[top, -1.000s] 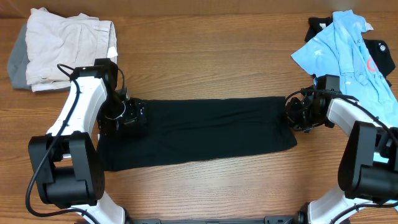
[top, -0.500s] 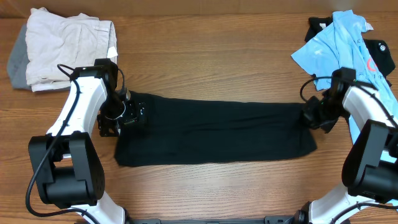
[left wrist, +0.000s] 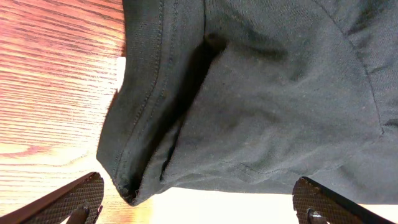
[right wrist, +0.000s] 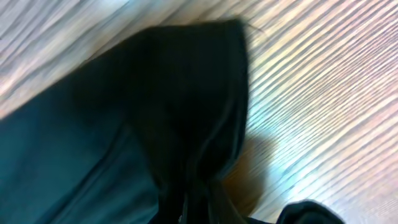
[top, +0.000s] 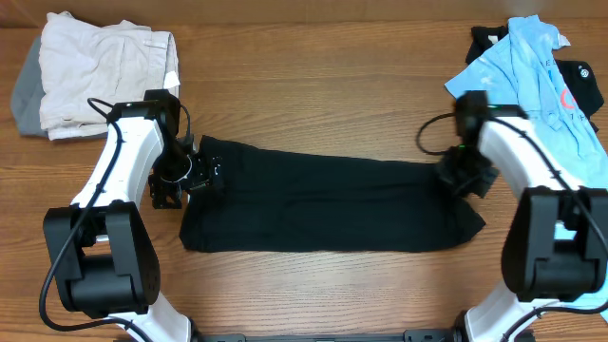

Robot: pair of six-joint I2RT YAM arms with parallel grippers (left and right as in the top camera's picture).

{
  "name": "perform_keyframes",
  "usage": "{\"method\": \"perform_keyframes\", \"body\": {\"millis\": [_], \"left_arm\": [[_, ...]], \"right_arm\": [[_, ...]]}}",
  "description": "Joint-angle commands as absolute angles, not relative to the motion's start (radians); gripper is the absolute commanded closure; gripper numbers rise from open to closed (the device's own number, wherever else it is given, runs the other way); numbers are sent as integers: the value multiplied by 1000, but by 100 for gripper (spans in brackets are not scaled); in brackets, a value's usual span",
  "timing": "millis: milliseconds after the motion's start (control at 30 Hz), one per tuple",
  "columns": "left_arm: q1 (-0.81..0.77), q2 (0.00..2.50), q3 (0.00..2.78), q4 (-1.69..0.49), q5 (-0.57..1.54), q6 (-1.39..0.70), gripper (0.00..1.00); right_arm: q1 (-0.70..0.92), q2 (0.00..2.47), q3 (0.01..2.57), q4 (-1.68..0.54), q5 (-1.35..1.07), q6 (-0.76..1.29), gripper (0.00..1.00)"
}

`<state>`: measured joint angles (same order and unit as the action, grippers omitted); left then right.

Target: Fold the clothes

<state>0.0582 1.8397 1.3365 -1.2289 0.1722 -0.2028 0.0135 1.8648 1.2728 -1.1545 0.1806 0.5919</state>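
Observation:
The shirt's end goes left in the overhead view toward the shirt's middle [top: 369, 206] next for my right gripper to release, because the shirt still lies long.
The black shirt [top: 328, 204] lies folded into a long band across the table's middle. My left gripper [top: 195, 179] is open at its left end. In the left wrist view the shirt's hemmed corner [left wrist: 134, 186] lies just ahead of the left gripper [left wrist: 199, 210], between the spread fingertips [left wrist: 84, 196] and free of them. My right gripper [top: 462, 177] is shut on the shirt's right end. In the right wrist view the dark fabric [right wrist: 186, 124] bunches down into the right gripper [right wrist: 199, 214], lifted a little off the wood. The light blue polo [top: 527, 76] lies at the far right.
A pile of pale beige clothes [top: 100, 66] over a grey piece [top: 26, 95] sits at the far left corner. A black garment [top: 581, 85] shows under the polo. Bare wood table [top: 313, 95] runs behind the shirt.
The right gripper has pulled the shirt's right end to the right, then swung back left and up with it. The shirt has slid right, its left end still under the open left gripper.

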Motion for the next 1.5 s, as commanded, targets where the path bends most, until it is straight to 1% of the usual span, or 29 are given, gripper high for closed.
{"method": "perform_keyframes", "body": {"millis": [0, 167, 233, 333, 500, 833, 900, 1000, 1067, 1100, 1167, 1200, 1233, 1333, 1467], "left_arm": [[51, 1808, 1333, -1226, 177, -206, 0], [51, 1808, 1316, -1208, 177, -206, 0], [51, 1808, 1298, -1189, 178, -207, 0], [51, 1808, 1282, -1176, 178, -207, 0], [51, 1808, 1270, -1169, 177, -206, 0], [51, 1808, 1270, -1166, 178, -207, 0], [51, 1808, 1270, -1167, 184, -206, 0], [51, 1808, 1270, -1167, 185, -206, 0], [51, 1808, 1270, -1167, 185, -206, 0], [51, 1808, 1270, -1168, 185, -206, 0], [51, 1808, 1270, -1170, 185, -206, 0], [51, 1808, 1270, -1171, 185, -206, 0], [51, 1808, 1270, -1172, 185, -206, 0], [51, 1808, 1270, -1173, 185, -206, 0], [51, 1808, 1270, -1172, 185, -206, 0]], "right_arm": [[87, 1845, 1311, -1174, 292, 690, 96], [181, 1840, 1321, -1223, 332, 716, 96], [218, 1840, 1321, -1260, 363, 777, 96], [252, 1840, 1321, -1280, 384, 813, 96], [327, 1840, 1321, -1287, 321, 817, 96], [485, 1840, 1321, -1247, 233, 918, 96], [511, 1840, 1321, -1232, 229, 921, 88], [538, 1840, 1321, -1205, 194, 921, 87], [553, 1840, 1321, -1181, 164, 921, 82], [558, 1840, 1321, -1172, 152, 921, 73], [568, 1840, 1321, -1155, 126, 921, 53], [571, 1840, 1321, -1151, 118, 921, 48], [572, 1840, 1321, -1150, 117, 921, 47], [572, 1840, 1325, -1170, 117, 920, 51], [559, 1832, 1366, -1246, 127, 910, 52]]}}
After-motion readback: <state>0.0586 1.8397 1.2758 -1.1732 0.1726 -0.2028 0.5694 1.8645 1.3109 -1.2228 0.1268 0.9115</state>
